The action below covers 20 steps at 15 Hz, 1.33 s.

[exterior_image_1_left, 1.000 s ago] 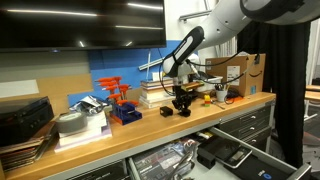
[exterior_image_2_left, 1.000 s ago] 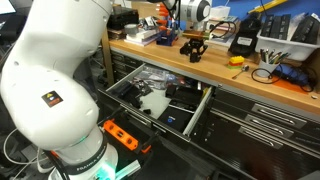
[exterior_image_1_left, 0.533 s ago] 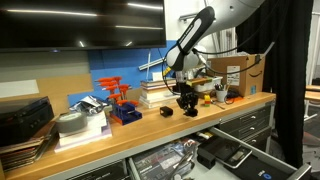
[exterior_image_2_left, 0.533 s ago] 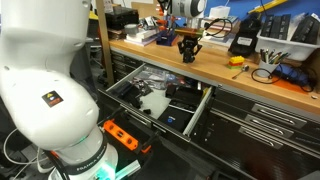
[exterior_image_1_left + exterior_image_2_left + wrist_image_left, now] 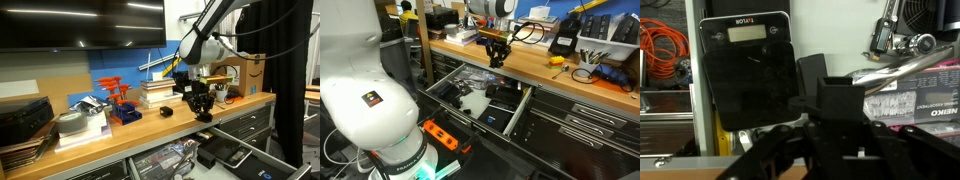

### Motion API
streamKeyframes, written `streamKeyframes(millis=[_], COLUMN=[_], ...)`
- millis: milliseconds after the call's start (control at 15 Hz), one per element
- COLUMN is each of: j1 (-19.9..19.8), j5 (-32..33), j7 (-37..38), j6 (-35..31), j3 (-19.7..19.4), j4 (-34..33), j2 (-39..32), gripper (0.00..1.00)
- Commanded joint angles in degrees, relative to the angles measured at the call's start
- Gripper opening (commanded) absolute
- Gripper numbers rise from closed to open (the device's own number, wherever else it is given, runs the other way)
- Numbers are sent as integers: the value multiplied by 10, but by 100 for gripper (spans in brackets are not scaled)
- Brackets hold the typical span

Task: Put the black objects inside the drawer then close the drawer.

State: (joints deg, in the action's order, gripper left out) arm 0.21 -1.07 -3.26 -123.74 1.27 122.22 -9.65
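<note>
The drawer's pale bottom (image 5: 222,172) (image 5: 820,20) beside the scale is below and back from the gripper, so the robot needs to move its gripper back and down to release the chunky black object.
My gripper (image 5: 200,96) is shut on a chunky black object (image 5: 203,106) and holds it in the air above the wooden bench top (image 5: 150,122). In an exterior view the gripper (image 5: 497,44) and the black object (image 5: 497,54) hang over the bench's front edge, above the open drawer (image 5: 448,101). The drawer's grey front (image 5: 258,166) and dark trays (image 5: 504,96) show in both exterior views. In the wrist view the black object (image 5: 840,112) fills the lower middle and hides the fingertips.
A cardboard box (image 5: 244,72), a blue bin with orange parts (image 5: 123,106) and books (image 5: 156,92) stand on the bench. A black-and-yellow case (image 5: 563,42), a pen cup (image 5: 590,57) and cables (image 5: 582,74) lie further along. An orange spirit level (image 5: 445,135) lies by the arm's base.
The arm has lifted the black object off the bench top and carried it toward the bench's front edge, over the open drawer. The grip stays shut.
</note>
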Motion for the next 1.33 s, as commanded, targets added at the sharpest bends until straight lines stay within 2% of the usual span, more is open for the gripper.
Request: streamKeyframes(millis=[0,267,533,800,1267], j1=[0,0,-2,-5,-32], j5=[-23,-27,-54,-86,-190], j7=[8,1,-19,-46,-160], j6=[-87,-166,-213,-241,-270], j3=[0,-3,-7,-9,-3], j4=[132,211,249,266,268], j2=[91,116,98,76,26], gripper=[20,20,20,20,20])
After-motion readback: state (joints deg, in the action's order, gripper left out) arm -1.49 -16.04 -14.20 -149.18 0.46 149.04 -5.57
